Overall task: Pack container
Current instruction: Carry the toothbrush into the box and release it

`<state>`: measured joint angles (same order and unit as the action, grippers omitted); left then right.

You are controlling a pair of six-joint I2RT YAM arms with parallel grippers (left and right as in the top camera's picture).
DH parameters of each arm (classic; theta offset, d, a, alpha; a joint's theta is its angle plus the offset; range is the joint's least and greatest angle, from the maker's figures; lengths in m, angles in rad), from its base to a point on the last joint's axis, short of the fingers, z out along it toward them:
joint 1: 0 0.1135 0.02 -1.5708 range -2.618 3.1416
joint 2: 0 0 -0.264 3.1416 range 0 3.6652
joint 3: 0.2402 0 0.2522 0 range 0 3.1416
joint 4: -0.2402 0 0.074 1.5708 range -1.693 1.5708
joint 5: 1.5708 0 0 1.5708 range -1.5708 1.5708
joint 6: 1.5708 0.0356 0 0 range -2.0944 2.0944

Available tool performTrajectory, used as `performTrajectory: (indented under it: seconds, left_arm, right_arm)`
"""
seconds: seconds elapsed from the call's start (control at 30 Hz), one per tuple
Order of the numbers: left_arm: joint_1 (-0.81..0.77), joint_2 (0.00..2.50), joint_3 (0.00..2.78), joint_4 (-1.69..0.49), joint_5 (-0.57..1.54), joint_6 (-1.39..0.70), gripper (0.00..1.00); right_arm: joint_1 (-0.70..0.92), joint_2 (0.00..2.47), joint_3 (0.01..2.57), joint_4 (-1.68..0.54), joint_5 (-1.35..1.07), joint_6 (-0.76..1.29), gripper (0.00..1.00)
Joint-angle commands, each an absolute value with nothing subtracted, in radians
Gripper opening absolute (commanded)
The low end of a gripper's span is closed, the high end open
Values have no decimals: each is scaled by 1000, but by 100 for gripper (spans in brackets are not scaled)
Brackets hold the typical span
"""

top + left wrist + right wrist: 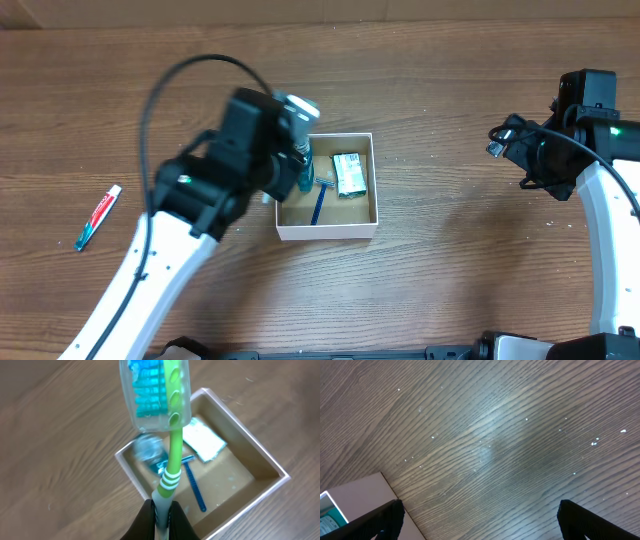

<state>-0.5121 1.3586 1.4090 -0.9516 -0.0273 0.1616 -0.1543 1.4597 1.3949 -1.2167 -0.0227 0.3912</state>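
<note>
My left gripper is holding the toothbrush and will move over the container's brown bottom, lower and let go of it there. That bottom lies open beside the blue razor (319, 203).
The container (328, 232) is a shallow square box with white walls and a brown floor, in the middle of the table. It holds a green-and-white packet (348, 173), a blue razor (319, 203) and a small clear bluish bottle (303, 172). My left gripper (162, 515) is shut on the handle end of a green toothbrush (172, 455) with a clear cover over its head (300, 107). It holds the toothbrush above the container's left side (260, 490). My right gripper (480, 525) is open and empty over bare wood, right of the container (360, 492).
A red-and-white toothpaste tube (97, 216) lies on the table at the far left. My right arm (560, 130) stands at the right side of the table. My left arm (190, 200) reaches in from the lower left.
</note>
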Motion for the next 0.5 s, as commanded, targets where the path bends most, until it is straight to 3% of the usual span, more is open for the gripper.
performTrajectory:
  seconds: [0.0, 0.47]
  left_arm:
    - [-599, 1444, 1409, -936, -25, 317, 4]
    - [-630, 1811, 1409, -889, -3, 336, 7]
  right_arm:
    - [-153, 1449, 1394, -1213, -28, 385, 100]
    - [-153, 1449, 1394, -1214, -28, 385, 100]
